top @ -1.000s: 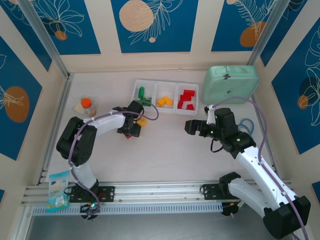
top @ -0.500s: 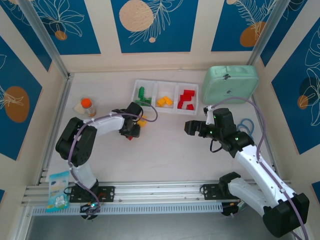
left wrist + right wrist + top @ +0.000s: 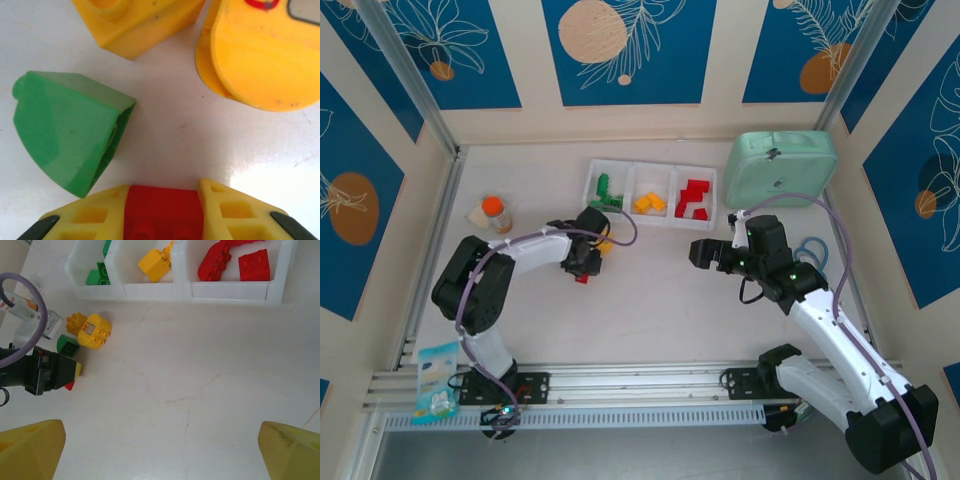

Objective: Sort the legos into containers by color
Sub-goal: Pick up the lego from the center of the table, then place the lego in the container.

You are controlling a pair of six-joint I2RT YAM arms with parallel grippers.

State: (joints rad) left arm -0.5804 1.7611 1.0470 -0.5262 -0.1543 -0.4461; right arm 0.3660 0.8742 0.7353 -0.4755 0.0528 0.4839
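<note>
The red lego goes up in my left gripper next, then outward over the compartment nearest the mint-green case (image 3: 694, 198) for release, since red legos lie there.
My left gripper (image 3: 162, 210) is shut on a red lego (image 3: 162, 215), its yellow fingers (image 3: 87, 215) pressed against both sides, low over the table. Just ahead lie a green lego (image 3: 65, 130), a yellow brick (image 3: 135, 20) and a round yellow piece (image 3: 260, 55). From above, the left gripper (image 3: 585, 265) sits below the white three-compartment containers (image 3: 651, 163), which hold green legos (image 3: 605, 190) on the left, yellow legos (image 3: 649, 203) in the middle and red legos (image 3: 693, 200) on the right. My right gripper (image 3: 698, 252) hovers open over bare table, with nothing between its fingers (image 3: 30, 450).
A mint-green case (image 3: 780, 168) stands at the back right beside the tray. An orange-capped bottle (image 3: 496, 212) is at the left, near my left arm. A blue packet (image 3: 437, 378) lies by the front rail, and a blue cable loop (image 3: 810, 248) lies right of my right arm.
My left gripper has closed on the red lego and shifted slightly toward the near side. The right arm has barely moved.
</note>
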